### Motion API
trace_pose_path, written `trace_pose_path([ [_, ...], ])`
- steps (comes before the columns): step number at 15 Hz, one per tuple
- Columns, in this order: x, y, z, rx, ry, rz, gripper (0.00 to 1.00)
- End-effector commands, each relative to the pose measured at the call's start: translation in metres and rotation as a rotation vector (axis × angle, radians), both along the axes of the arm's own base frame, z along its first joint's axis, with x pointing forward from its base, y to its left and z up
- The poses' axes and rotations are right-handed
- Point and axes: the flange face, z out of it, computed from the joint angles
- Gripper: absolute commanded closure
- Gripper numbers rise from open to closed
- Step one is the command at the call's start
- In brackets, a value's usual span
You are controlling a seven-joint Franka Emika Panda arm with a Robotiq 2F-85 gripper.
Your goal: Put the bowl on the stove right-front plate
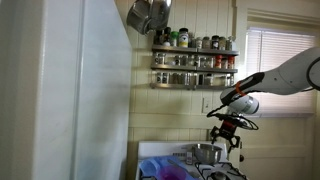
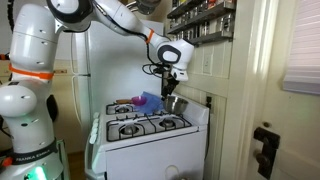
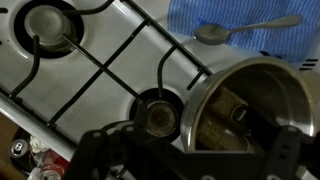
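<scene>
My open fingers are in line with the bowl's near rim but just above it, so I will lower my gripper until the bowl's rim is between them.
A shiny steel bowl [image 3: 250, 105] stands on the white stove, at its back right in an exterior view [image 2: 172, 104], and also shows in the other one [image 1: 205, 152]. In the wrist view it lies right of a round burner [image 3: 155, 112]. My gripper [image 3: 190, 165] hangs just above the bowl in both exterior views [image 1: 229, 129] [image 2: 170, 86]. Its dark fingers are spread wide on either side of the bowl's near rim and hold nothing. The bowl's bottom looks brownish.
A spoon [image 3: 240, 30] lies on a blue cloth [image 3: 215, 15] behind the bowl. The stove [image 2: 145, 125] has black grates [image 3: 100, 70]. A white fridge [image 1: 70, 90] stands beside it, and a spice rack [image 1: 195, 60] hangs on the wall above.
</scene>
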Motion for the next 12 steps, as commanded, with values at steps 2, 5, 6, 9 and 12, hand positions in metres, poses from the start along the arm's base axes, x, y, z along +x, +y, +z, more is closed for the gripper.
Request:
trace_pose_path([
  [2, 0.021, -0.004, -0.027, -0.073, 0.033, -0.075, 0.00],
  [5, 0.034, -0.003, -0.034, -0.099, 0.048, -0.082, 0.26],
  [6, 0.037, -0.002, -0.036, -0.105, 0.054, -0.081, 0.32],
  [9, 0.045, -0.001, -0.037, -0.121, 0.065, -0.081, 0.58],
  [12, 0.048, 0.000, -0.038, -0.132, 0.069, -0.083, 0.81],
])
